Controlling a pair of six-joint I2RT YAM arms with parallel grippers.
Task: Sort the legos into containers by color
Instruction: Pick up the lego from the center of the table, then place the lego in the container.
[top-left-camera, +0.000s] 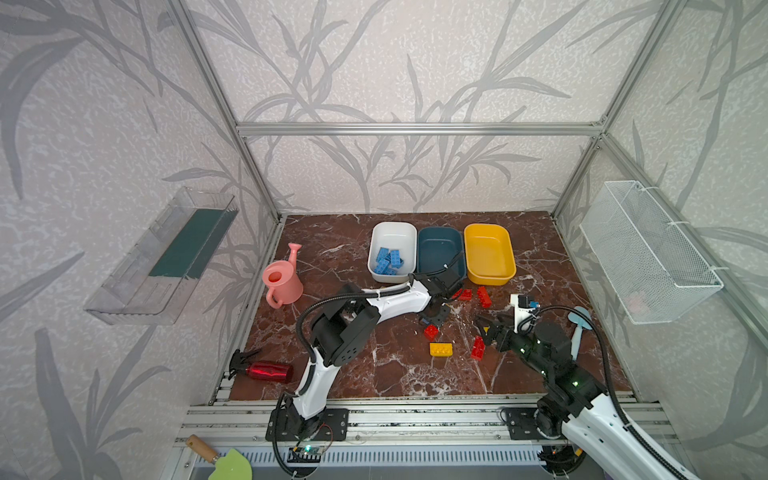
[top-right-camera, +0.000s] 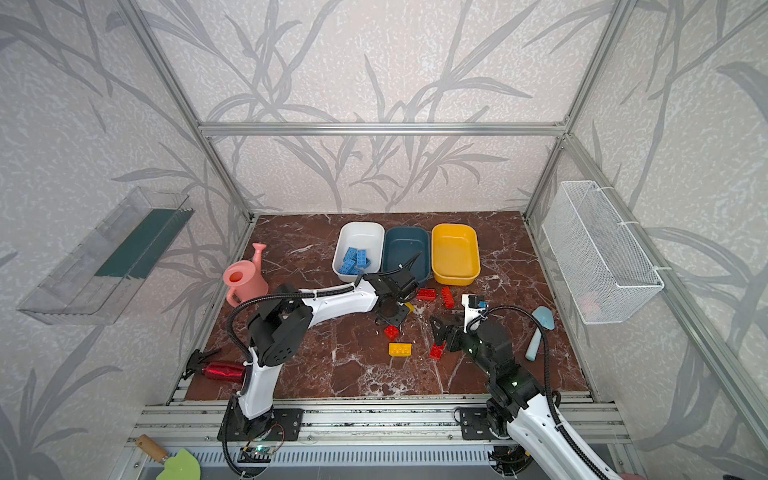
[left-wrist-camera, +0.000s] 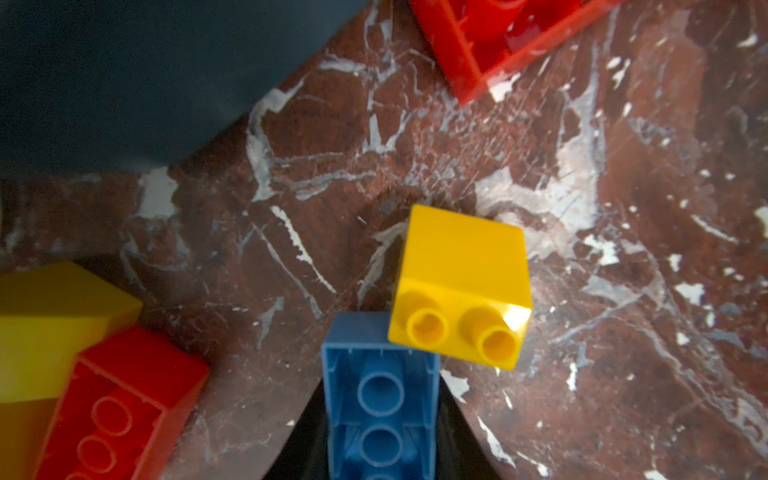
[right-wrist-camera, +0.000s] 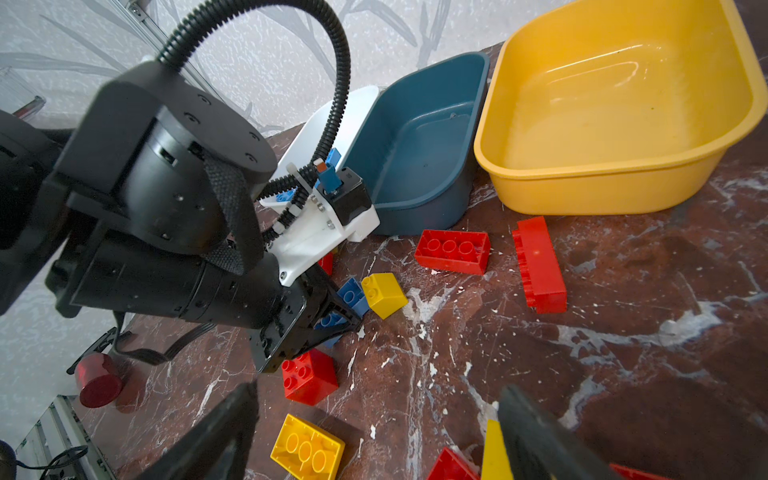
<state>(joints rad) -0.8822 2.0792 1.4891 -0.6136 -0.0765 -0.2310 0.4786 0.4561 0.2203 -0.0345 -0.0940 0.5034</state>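
Note:
I will raise my left gripper next, carry the matching blue lego outward and let go of it over the open top of the white container (top-left-camera: 395, 232) holding blue legos, which stands outward.
My left gripper (left-wrist-camera: 380, 436) is shut on a blue lego (left-wrist-camera: 380, 374) low over the marble table, its dark fingers pressed against both long sides. A small yellow lego (left-wrist-camera: 461, 282) touches that brick's far end. In both top views the left gripper (top-left-camera: 436, 316) sits just in front of the dark teal container (top-left-camera: 438, 249). The white container (top-left-camera: 395, 232) holds several blue legos (top-left-camera: 388, 261). The yellow container (top-left-camera: 488, 249) holds nothing. My right gripper (right-wrist-camera: 374, 432) stands open above loose legos, a yellow one (right-wrist-camera: 307, 451) and a red one (right-wrist-camera: 309, 376) among them.
More red legos (top-left-camera: 483, 296) lie in front of the yellow container. A pink watering can (top-left-camera: 282, 282) stands at the left, a red spray bottle (top-left-camera: 266, 371) lies front left, and a light blue scoop (top-left-camera: 579, 332) lies at the right. A wire basket (top-left-camera: 648, 249) hangs on the right wall.

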